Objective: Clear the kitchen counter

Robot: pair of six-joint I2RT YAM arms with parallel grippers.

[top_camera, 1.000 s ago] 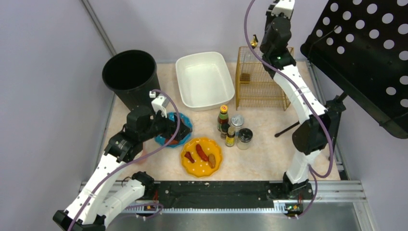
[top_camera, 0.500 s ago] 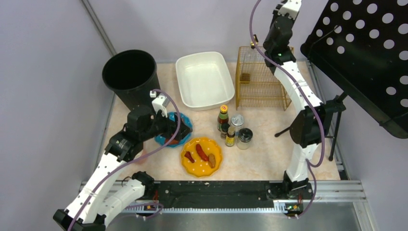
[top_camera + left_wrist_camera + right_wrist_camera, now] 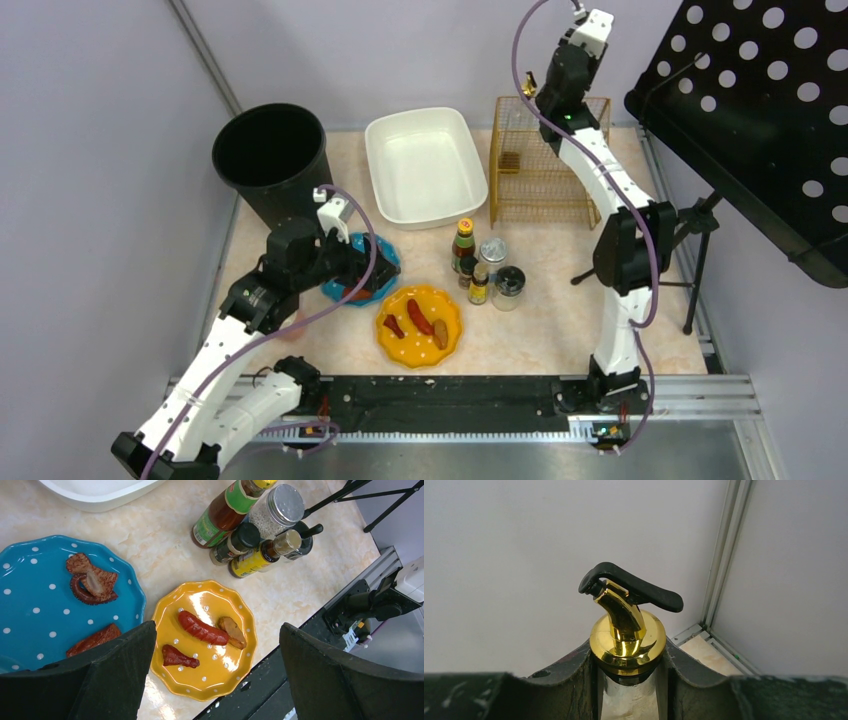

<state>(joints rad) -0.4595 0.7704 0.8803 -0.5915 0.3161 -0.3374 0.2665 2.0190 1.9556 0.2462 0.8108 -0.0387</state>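
The glass bottle comes down in my right gripper next, then stands inside the rack's far end [image 3: 520, 126] as the gripper opens.
The kitchen counter [image 3: 560, 320] holds a blue dotted plate [image 3: 388, 252] with food scraps, a yellow dotted plate [image 3: 420, 326] with a sausage and two other pieces, and a cluster of condiment bottles [image 3: 485, 270]. My left gripper [image 3: 362, 275] is open and empty, hovering well above the blue plate; in the left wrist view its jaws [image 3: 217, 675] frame the yellow plate [image 3: 205, 640] beside the blue plate [image 3: 30, 605]. My right gripper [image 3: 545, 95] is shut on a glass bottle with a gold pourer cap [image 3: 626, 635], held high over the gold wire rack [image 3: 540, 170].
A white basin [image 3: 425, 165] stands at the back centre and a black bin [image 3: 270, 160] at the back left. A black perforated stand [image 3: 760, 120] on a tripod overhangs the right side. A metal rail [image 3: 450, 405] runs along the near edge.
My right arm has swung down and sideways, carrying the bottle lower over the wire rack. The left arm has not moved.
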